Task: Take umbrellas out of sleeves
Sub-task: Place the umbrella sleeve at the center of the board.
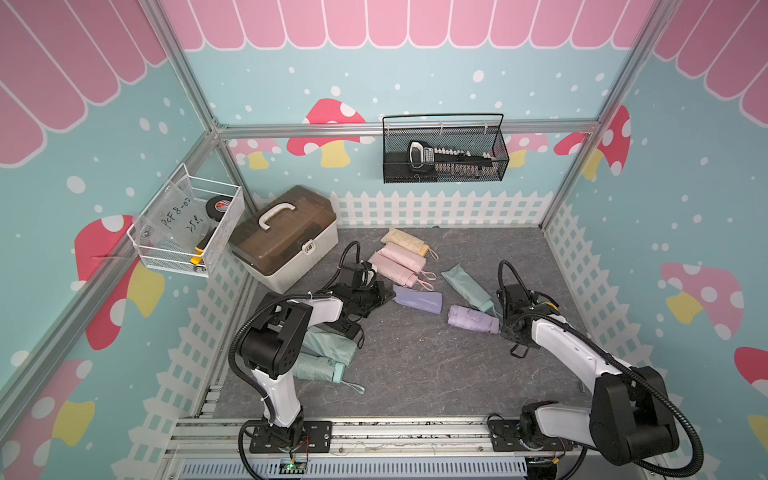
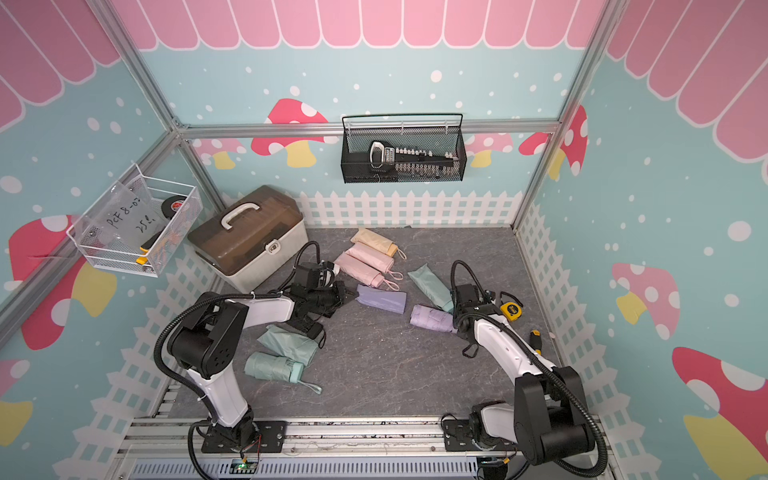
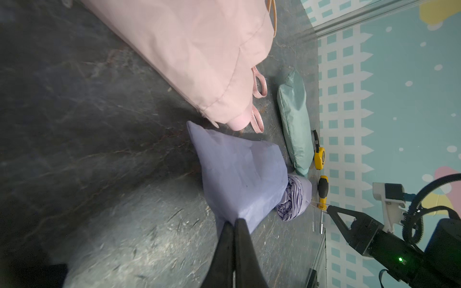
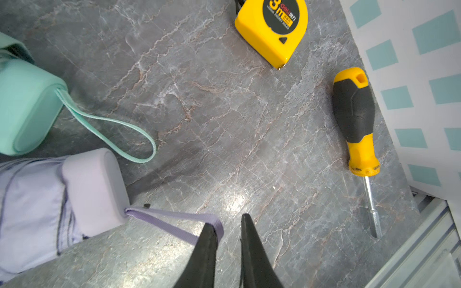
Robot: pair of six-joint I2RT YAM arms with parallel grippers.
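The lilac umbrella [image 1: 471,318] lies bare. My left gripper next draws the sleeve's corner slightly toward the toolbox, over the tabletop [image 1: 389,285] beside the nearer pink umbrella, and releases it.
My left gripper [image 3: 234,220] is shut on a corner of the limp lilac sleeve [image 3: 239,172], which lies mid-table in both top views [image 1: 417,300] [image 2: 381,299]. The pleated lilac umbrella [image 1: 471,318] lies bare just right of it. Its wrist loop [image 4: 174,219] is hooked over one finger of my right gripper [image 4: 228,222], whose jaws stand slightly apart with nothing between them. A mint sleeved umbrella [image 1: 467,286] lies beside it, handle [image 4: 27,107] sticking out. Two pink ones [image 1: 399,266] and a cream one [image 1: 405,241] lie further back. A bare mint umbrella [image 1: 320,365] and mint sleeve [image 1: 330,340] lie front left.
A yellow tape measure [image 4: 272,27] and a yellow-handled screwdriver [image 4: 354,117] lie by the right fence wall. A brown-lidded toolbox [image 1: 286,237] stands back left. A white wire basket [image 1: 187,224] and a black mesh basket [image 1: 444,149] hang on the walls.
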